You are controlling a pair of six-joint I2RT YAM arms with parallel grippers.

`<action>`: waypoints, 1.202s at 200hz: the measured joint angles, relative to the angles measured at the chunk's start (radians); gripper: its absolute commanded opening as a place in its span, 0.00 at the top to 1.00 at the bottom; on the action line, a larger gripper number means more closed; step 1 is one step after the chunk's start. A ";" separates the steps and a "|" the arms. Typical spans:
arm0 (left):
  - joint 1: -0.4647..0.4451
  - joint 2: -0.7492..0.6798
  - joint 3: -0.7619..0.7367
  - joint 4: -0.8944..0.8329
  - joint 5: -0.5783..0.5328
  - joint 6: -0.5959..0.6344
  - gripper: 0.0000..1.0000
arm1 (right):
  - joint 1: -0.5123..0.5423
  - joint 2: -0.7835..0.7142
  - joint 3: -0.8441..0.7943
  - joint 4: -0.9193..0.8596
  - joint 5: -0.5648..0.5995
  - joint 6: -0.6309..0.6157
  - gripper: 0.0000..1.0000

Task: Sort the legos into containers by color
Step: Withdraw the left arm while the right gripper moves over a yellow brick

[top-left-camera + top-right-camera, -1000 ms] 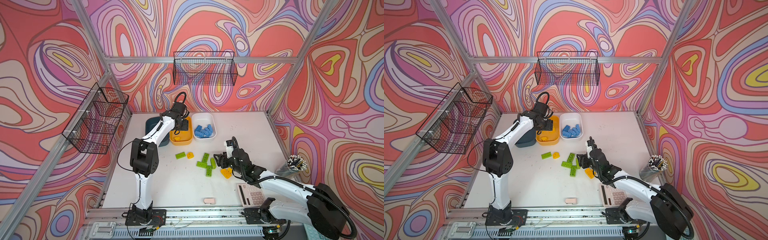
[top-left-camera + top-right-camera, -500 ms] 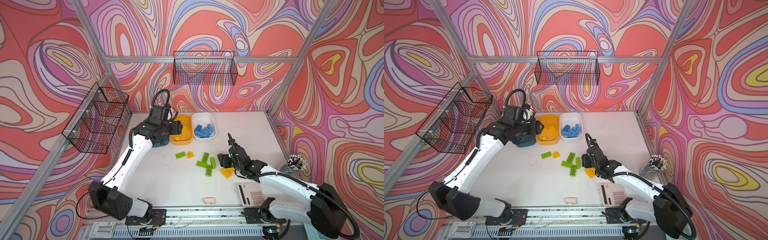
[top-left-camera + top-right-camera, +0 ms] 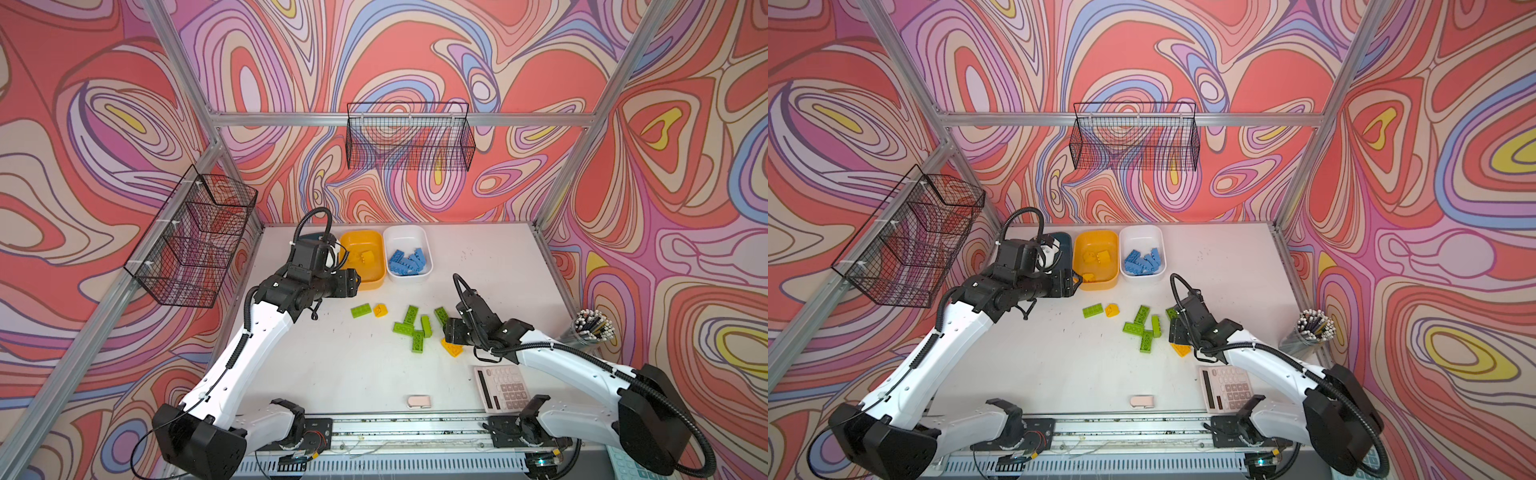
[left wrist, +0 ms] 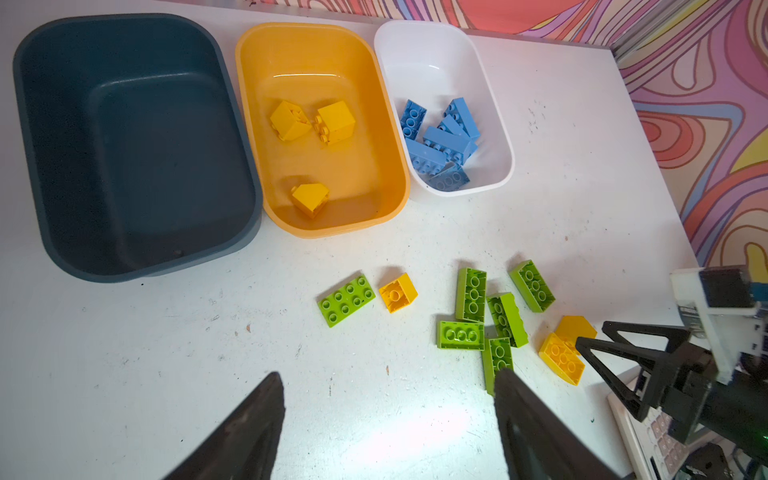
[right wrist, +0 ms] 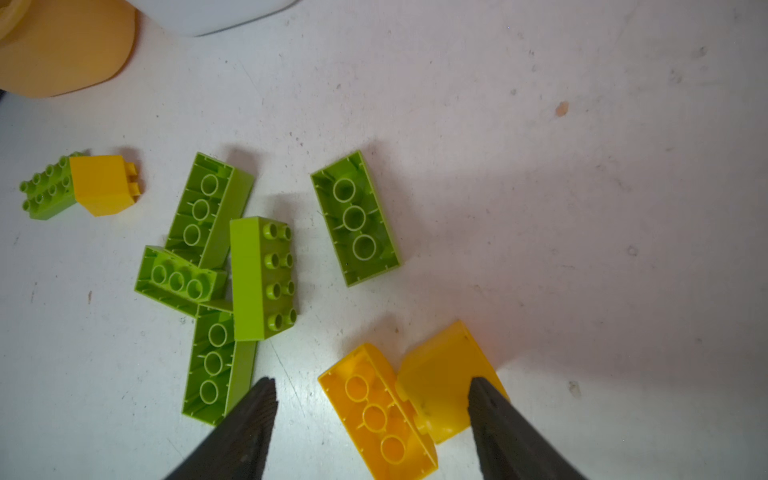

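My right gripper eases outward and down over the small yellow lego beside the longer one next, because my open fingers still span both yellow legos.
Three containers stand in a row at the back: an empty dark teal tub (image 4: 133,145), a yellow-orange tub (image 4: 353,174) with three yellow legos (image 4: 291,120), and a white tub (image 4: 432,62) with several blue legos (image 4: 440,141). Loose green legos (image 4: 471,295) and a small yellow one (image 4: 398,292) lie mid-table. My left gripper (image 4: 387,372) hangs open and empty above the table in front of the yellow tub. My right gripper (image 5: 370,380) is open, low over two yellow legos (image 5: 378,411), its fingers on either side of them.
A pink calculator (image 3: 503,388) lies at the front right and a cup of pens (image 3: 590,328) stands by the right edge. A small pink eraser (image 3: 419,401) lies near the front edge. Black wire baskets hang on the back wall (image 3: 409,137) and on the left wall (image 3: 195,241).
My left arm has pulled back from over the yellow tub and risen, and its gripper now hangs in front of the tubs. My right gripper has settled over the yellow pair, jaws slightly wider.
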 measured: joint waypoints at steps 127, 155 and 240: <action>-0.119 -0.072 -0.004 -0.003 -0.104 0.040 0.21 | -0.017 0.161 -0.008 0.028 -0.055 0.072 0.23; -0.145 -0.072 -0.004 -0.008 -0.148 0.055 0.21 | -0.021 0.227 0.050 0.037 -0.045 0.057 0.24; -0.146 -0.072 -0.004 -0.008 -0.174 0.064 0.21 | -0.041 0.243 0.111 0.048 0.011 -0.005 0.36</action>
